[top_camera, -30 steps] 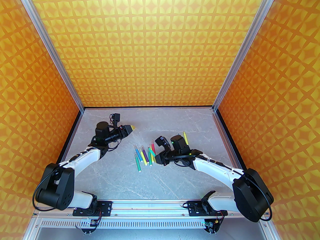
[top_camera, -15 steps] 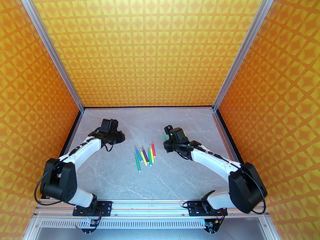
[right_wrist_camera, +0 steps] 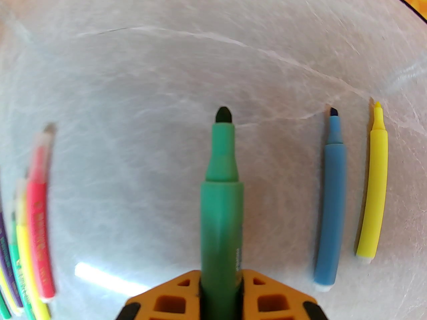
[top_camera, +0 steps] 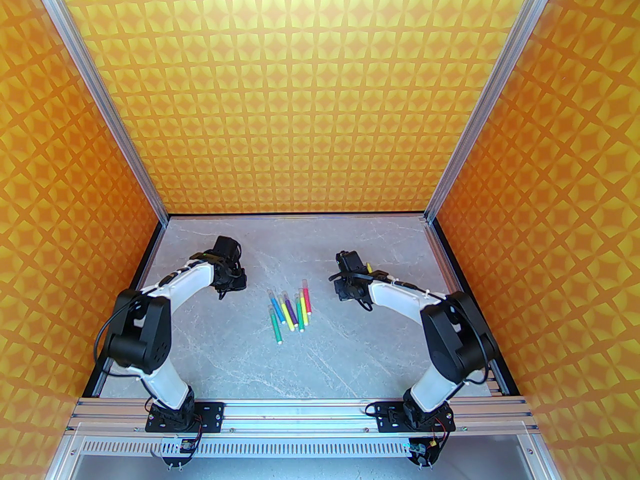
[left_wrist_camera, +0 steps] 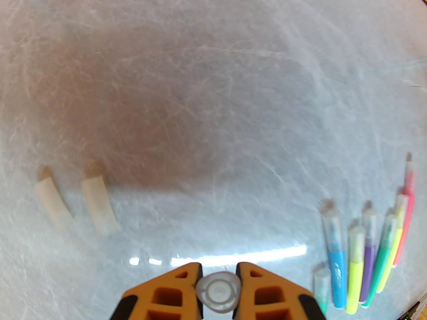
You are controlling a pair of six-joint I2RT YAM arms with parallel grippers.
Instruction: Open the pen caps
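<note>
The left gripper brings the whitish cap (left_wrist_camera: 218, 292) down to the table next and releases it beside the loose caps, since those already lie gathered there.
My left gripper (left_wrist_camera: 218, 272) is shut on a translucent whitish pen cap (left_wrist_camera: 218, 292), seen end-on between the orange fingers. Two more pen caps (left_wrist_camera: 53, 200) (left_wrist_camera: 98, 202) lie on the table ahead and to its left. My right gripper (right_wrist_camera: 221, 277) is shut on an uncapped green pen (right_wrist_camera: 222, 192) whose dark tip points away over the table. To its right lie an uncapped blue pen (right_wrist_camera: 330, 198) and an uncapped yellow pen (right_wrist_camera: 373, 185). Several capped pens (top_camera: 292, 310) lie bunched at the table's middle, between the two arms.
The grey marbled table (top_camera: 320, 363) has orange patterned walls on three sides. The left wrist (top_camera: 230, 268) hangs over the left back part, the right wrist (top_camera: 350, 278) over the right back part. Bare table lies in front of the pen bunch.
The left wrist turned from pointing right to pointing down and drew left. The right gripper left the pen bunch and carried the green pen back and right.
</note>
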